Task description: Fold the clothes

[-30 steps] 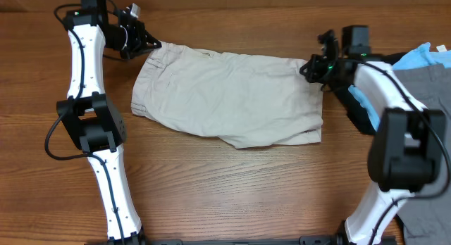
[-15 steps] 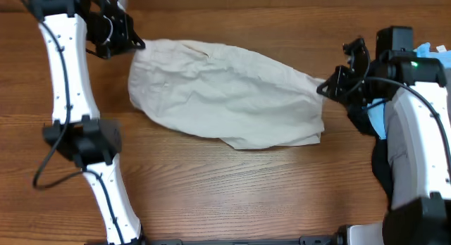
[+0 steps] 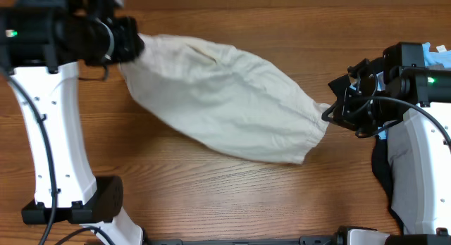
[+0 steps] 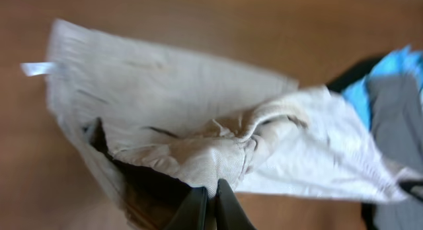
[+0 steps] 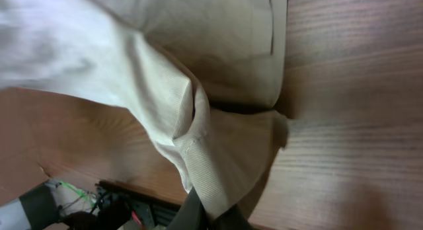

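I need to move my left gripper back and down next, because the bare near tabletop is below and back of it, and release the shorts' corner there.
The pale beige shorts (image 3: 225, 97) hang stretched between my two grippers above the wooden table (image 3: 211, 189), sagging toward the front. At the back left, my left gripper (image 3: 136, 46) is shut on one corner of the shorts. In the left wrist view the fingers (image 4: 211, 190) pinch a bunched fold of the beige cloth (image 4: 165, 104). My right gripper (image 3: 330, 115) is shut on the opposite corner at the right. In the right wrist view that corner (image 5: 225, 157) runs down into the closed jaws (image 5: 215, 215).
A light blue garment (image 3: 438, 56) lies at the far right edge, partly behind the right arm. The left wrist view shows it (image 4: 390, 75) beside a grey one (image 4: 400, 121). Dark cloth (image 3: 382, 171) lies under the right arm.
Both grippers have risen with the shorts, lifting them off the table. The right gripper moved toward the front; the cloth now hangs taut and slanted between them.
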`<state>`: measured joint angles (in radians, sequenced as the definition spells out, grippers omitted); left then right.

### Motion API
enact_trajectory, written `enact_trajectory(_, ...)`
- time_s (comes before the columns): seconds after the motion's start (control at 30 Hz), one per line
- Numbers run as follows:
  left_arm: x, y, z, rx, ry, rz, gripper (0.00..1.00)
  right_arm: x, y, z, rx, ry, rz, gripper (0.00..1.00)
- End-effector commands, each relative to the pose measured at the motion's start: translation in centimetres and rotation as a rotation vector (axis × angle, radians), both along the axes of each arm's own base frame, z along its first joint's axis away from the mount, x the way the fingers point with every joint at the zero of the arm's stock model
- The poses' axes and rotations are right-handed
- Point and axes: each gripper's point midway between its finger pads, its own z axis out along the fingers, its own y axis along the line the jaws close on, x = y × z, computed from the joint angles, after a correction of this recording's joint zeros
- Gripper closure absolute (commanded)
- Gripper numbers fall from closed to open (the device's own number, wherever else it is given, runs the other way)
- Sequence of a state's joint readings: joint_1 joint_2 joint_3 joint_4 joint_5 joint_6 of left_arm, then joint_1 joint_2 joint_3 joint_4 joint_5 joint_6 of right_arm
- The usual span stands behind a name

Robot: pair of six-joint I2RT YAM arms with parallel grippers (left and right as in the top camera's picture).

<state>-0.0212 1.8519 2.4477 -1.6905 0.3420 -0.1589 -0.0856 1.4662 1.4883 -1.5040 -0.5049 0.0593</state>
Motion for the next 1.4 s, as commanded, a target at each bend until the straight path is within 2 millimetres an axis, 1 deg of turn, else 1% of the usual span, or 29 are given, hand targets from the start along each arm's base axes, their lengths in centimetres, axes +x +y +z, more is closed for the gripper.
enact_trajectory(0.0,-0.8,0.3,-5.7,0.069,0.203,0.043,0.96,-0.6,-0.3,-0.2,-0.013,0.013,-0.004,0.96)
enact_trajectory(0.07,-1.7,1.0,-8.6,0.108,0.312,0.078,0.96,-0.7,-0.3,-0.2,-0.013,0.015,0.001,0.96)
enact_trajectory(0.17,-3.1,1.3,-12.5,0.132,0.446,0.086,0.96,-0.8,-0.3,-0.4,-0.013,0.023,0.001,0.96)
enact_trajectory(0.27,-5.1,1.4,-15.7,0.144,0.572,0.078,0.96,-1.4,-0.2,-0.9,-0.009,0.055,0.002,0.96)
enact_trajectory(0.4,-7.3,1.5,-18.4,0.155,0.687,0.072,0.96,-2.8,0.3,-2.3,-0.004,0.123,0.016,0.96)
enact_trajectory(0.53,-9.4,1.6,-20.2,0.163,0.783,0.070,0.96,-4.6,0.8,-4.6,0.002,0.216,0.032,0.96)
enact_trajectory(0.63,-11.1,1.7,-21.0,0.170,0.852,0.070,0.96,-6.3,1.0,-6.3,0.007,0.292,0.039,0.96)
enact_trajectory(0.7,-12.2,1.8,-21.5,0.176,0.885,0.068,0.96,-7.7,1.1,-7.7,0.011,0.356,0.041,0.96)
enact_trajectory(0.8,-13.9,1.9,-22.2,0.183,0.940,0.064,0.96,-9.9,1.2,-9.0,0.018,0.447,0.042,0.96)
enact_trajectory(0.9,-15.8,2.3,-23.1,0.207,1.006,0.060,0.96,-11.9,1.5,-10.0,0.031,0.530,0.041,0.96)
enact_trajectory(1.0,-17.8,3.1,-23.9,0.257,1.074,0.053,0.96,-13.1,2.1,-10.4,0.074,0.574,0.033,0.96)
enact_trajectory(1.03,-18.2,3.1,-24.1,0.256,1.094,0.059,0.96,-13.5,2.1,-10.6,0.073,0.588,0.022,0.96)
enact_trajectory(1.13,-19.1,3.0,-24.8,0.259,1.124,0.076,0.96,-14.2,2.2,-10.9,0.061,0.606,0.015,0.96)
enact_trajectory(1.23,-19.7,2.9,-25.2,0.272,1.145,0.082,0.95,-15.2,2.0,-11.5,-0.030,0.650,0.004,0.96)
enact_trajectory(1.27,-19.9,2.7,-25.2,0.269,1.151,0.076,0.91,-15.5,2.0,-11.6,-0.051,0.660,0.011,0.95)
enact_trajectory(1.3,-20.2,2.4,-25.3,0.266,1.159,0.068,0.75,-16.1,2.1,-11.7,-0.096,0.678,0.028,0.73)
enact_trajectory(1.37,-20.5,1.8,-25.1,0.238,1.171,0.043,0.67,-16.5,2.4,-11.6,-0.107,0.687,0.053,0.61)
